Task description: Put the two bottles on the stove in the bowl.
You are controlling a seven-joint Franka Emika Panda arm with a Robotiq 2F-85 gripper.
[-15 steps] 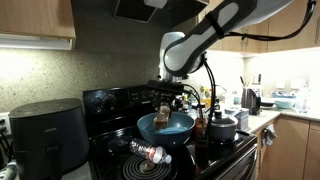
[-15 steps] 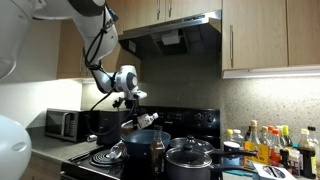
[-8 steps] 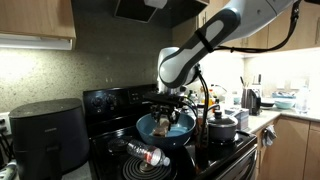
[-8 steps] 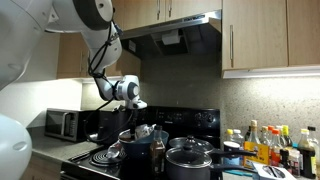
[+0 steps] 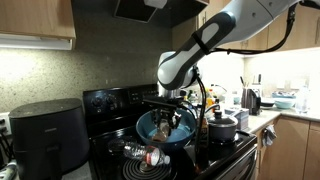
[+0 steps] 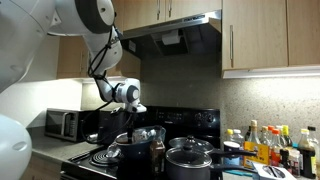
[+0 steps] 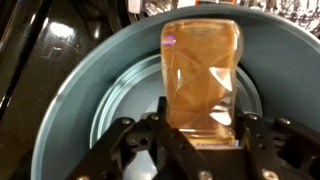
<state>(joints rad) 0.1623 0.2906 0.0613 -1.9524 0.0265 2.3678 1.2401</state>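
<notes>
Next, my gripper stays low inside the blue bowl [image 5: 143, 126] and opens to release the clear bottle there, since the bowl's bottom lies just below my gripper.
My gripper [image 7: 200, 135] is shut on one clear crinkly bottle [image 7: 200, 75] and holds it low inside the big blue bowl [image 7: 70, 110]. The bottle points away from the wrist camera, over the bowl's floor. In both exterior views the gripper [image 5: 170, 122] [image 6: 130, 137] is down in the bowl [image 5: 143, 126] [image 6: 122, 142], which stands on the black stove [image 5: 110, 103]. The second clear bottle [image 5: 147, 154], with reddish markings, lies on its side on the front coil burner, just in front of the bowl.
A black air fryer [image 5: 45, 135] stands beside the stove. A dark sauce bottle [image 5: 200, 127] and a small grey lidded pot [image 5: 223, 127] stand right next to the bowl. A microwave [image 6: 62, 123] and several condiment bottles [image 6: 265, 145] sit on the counters.
My gripper has come down with the bottle from above the bowl into it. The bottle on the burner has not moved.
</notes>
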